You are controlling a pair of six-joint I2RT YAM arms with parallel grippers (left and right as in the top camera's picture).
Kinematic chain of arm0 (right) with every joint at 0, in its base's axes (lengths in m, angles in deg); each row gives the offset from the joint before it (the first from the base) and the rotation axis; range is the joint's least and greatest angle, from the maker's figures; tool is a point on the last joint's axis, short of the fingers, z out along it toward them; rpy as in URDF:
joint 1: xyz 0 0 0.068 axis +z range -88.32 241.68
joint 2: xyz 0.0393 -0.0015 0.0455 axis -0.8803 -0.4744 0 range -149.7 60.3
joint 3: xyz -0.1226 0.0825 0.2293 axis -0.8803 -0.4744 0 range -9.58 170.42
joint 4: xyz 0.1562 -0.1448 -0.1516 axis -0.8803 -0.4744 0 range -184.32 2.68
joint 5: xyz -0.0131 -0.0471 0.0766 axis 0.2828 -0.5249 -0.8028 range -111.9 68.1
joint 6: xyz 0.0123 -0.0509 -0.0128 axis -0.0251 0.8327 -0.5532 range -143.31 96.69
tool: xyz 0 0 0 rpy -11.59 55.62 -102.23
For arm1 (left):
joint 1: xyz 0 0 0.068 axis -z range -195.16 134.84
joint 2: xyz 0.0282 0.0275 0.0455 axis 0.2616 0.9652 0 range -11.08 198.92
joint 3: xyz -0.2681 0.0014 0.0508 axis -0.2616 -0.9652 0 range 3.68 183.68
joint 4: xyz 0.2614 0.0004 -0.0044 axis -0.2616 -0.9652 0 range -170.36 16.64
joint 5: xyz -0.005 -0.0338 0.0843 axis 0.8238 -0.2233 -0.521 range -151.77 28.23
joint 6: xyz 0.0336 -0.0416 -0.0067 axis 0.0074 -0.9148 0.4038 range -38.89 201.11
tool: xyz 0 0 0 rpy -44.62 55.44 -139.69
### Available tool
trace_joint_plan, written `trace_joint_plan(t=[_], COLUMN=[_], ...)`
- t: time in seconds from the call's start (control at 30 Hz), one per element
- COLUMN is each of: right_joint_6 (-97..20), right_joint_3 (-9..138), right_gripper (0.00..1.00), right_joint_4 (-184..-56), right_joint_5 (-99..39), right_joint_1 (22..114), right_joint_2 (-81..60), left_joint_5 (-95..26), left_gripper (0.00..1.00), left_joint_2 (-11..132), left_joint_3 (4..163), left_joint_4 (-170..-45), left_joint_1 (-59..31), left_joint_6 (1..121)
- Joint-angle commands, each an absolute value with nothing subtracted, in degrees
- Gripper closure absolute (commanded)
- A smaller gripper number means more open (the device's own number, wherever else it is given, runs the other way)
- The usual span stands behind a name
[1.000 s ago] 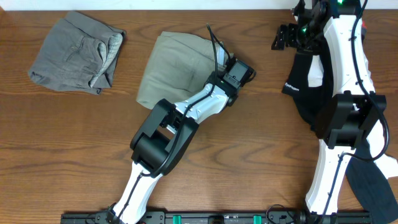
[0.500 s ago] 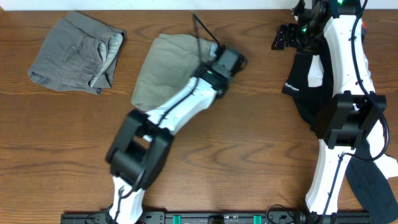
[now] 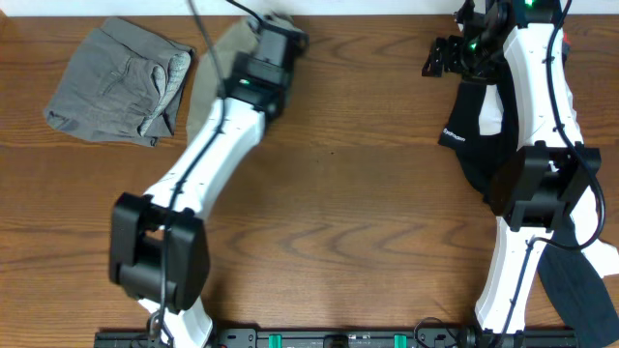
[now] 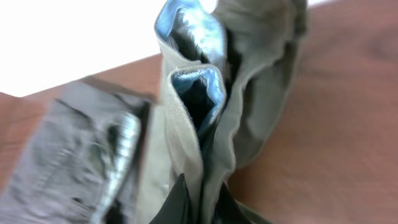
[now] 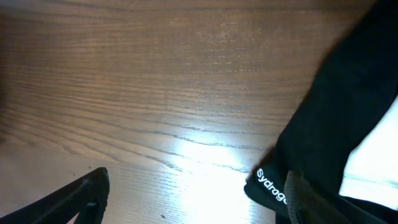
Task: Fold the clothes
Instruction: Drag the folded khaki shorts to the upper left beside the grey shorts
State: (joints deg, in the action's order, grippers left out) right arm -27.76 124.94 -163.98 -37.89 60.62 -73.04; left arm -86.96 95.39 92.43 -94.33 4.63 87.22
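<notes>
My left gripper swings toward the grey garment point(image 3: 121, 82) point(image 4: 78, 146) to its left in the overhead view next and lets go of the khaki garment's edge there, so the folded khaki garment will end up partly on top of the grey one.
My left gripper point(image 3: 278, 27) is shut on a bunched edge of the khaki garment point(image 3: 200, 101) near the table's back edge; the arm hides most of the cloth. In the left wrist view the fingers point(image 4: 202, 202) pinch folds of the khaki garment point(image 4: 249, 74), which show a light blue lining. A folded grey garment point(image 3: 121, 82) lies at the back left and also shows in the left wrist view point(image 4: 81, 155). My right gripper point(image 3: 440, 58) is open and empty above bare wood point(image 5: 196, 199), beside a black garment point(image 3: 479, 126) with white lettering point(image 5: 348, 112).
The right arm stretches over the black garment along the table's right side. Another dark garment point(image 3: 580, 290) lies at the front right corner. The table's back edge runs just behind both grippers.
My left gripper has swung from the table's middle up and left to the back edge, dragging the khaki garment's edge with it. The right arm has not moved.
</notes>
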Motion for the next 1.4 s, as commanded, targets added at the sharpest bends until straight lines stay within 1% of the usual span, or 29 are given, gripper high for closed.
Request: trace_joint_plan(t=[0.0,0.13,0.3,0.4,0.53,0.6,0.63,0.7,0.77,0.9,1.03,1.13,1.23,1.27,1.33,1.37], right_joint_6=[-26.86,-26.86,-26.90,-26.90,-27.12,-27.12,-27.12,-27.12,-27.12,-27.12,-27.95,-28.63,-28.63,-28.63,-28.61,-28.63], right_joint_3=[125.57,125.57,125.57,125.57,125.57,125.57,125.57,125.57,125.57,125.57,125.57,125.57,125.57,125.57,125.57,125.57], right_gripper=[0.12,0.11,0.11,0.11,0.11,0.11,0.11,0.11,0.11,0.11,0.11,0.11,0.11,0.11,0.10,0.10], right_joint_4=[-163.85,-163.65,-163.32,-163.32,-163.21,-163.21,-163.21,-163.19,-163.15,-163.15,-162.80,-162.01,-161.25,-161.12,-160.83,-160.74], right_joint_5=[-37.80,-37.78,-38.02,-38.48,-38.85,-38.85,-38.85,-38.85,-38.85,-38.85,-38.85,-38.85,-38.83,-38.83,-38.83,-38.83], right_joint_1=[61.23,61.32,61.39,61.39,61.71,62.00,62.13,62.43,62.68,63.46,64.16,64.51,65.08,65.17,65.36,65.43], right_joint_2=[-71.99,-71.99,-71.99,-71.99,-71.99,-71.99,-71.99,-71.99,-71.99,-71.99,-71.99,-71.99,-71.99,-71.99,-71.99,-71.99], left_joint_5=[-89.69,-89.69,-89.60,-87.16,-80.49,-77.93,-76.95,-76.05,-75.88,-75.88,-75.86,-75.83,-75.83,-75.81,-74.89,-72.84], left_gripper=[0.94,0.94,0.94,0.94,0.94,0.71,0.66,0.68,0.94,0.95,0.94,0.94,0.94,0.87,0.62,0.52], left_joint_2=[90.28,86.71,82.17,81.32,81.75,82.28,82.63,83.28,84.11,86.82,89.05,90.08,90.19,90.19,90.19,90.19], left_joint_3=[94.90,97.15,97.47,97.47,97.45,97.45,97.45,97.45,97.45,97.45,97.45,97.45,97.43,97.43,97.43,97.43], left_joint_4=[-91.82,-89.61,-83.21,-78.79,-74.90,-74.55,-74.55,-74.49,-73.87,-70.60,-70.12,-70.79,-71.82,-72.56,-75.10,-77.48], left_joint_1=[0.41,-3.55,-8.51,-11.09,-14.21,-15.57,-16.16,-17.16,-18.26,-20.97,-22.72,-22.85,-22.23,-21.91,-20.90,-20.33], left_joint_6=[89.27,90.01,93.01,99.70,112.81,119.28,122.23,126.60,129.23,131.04,130.71,128.81,123.52,121.68,118.32,116.77])
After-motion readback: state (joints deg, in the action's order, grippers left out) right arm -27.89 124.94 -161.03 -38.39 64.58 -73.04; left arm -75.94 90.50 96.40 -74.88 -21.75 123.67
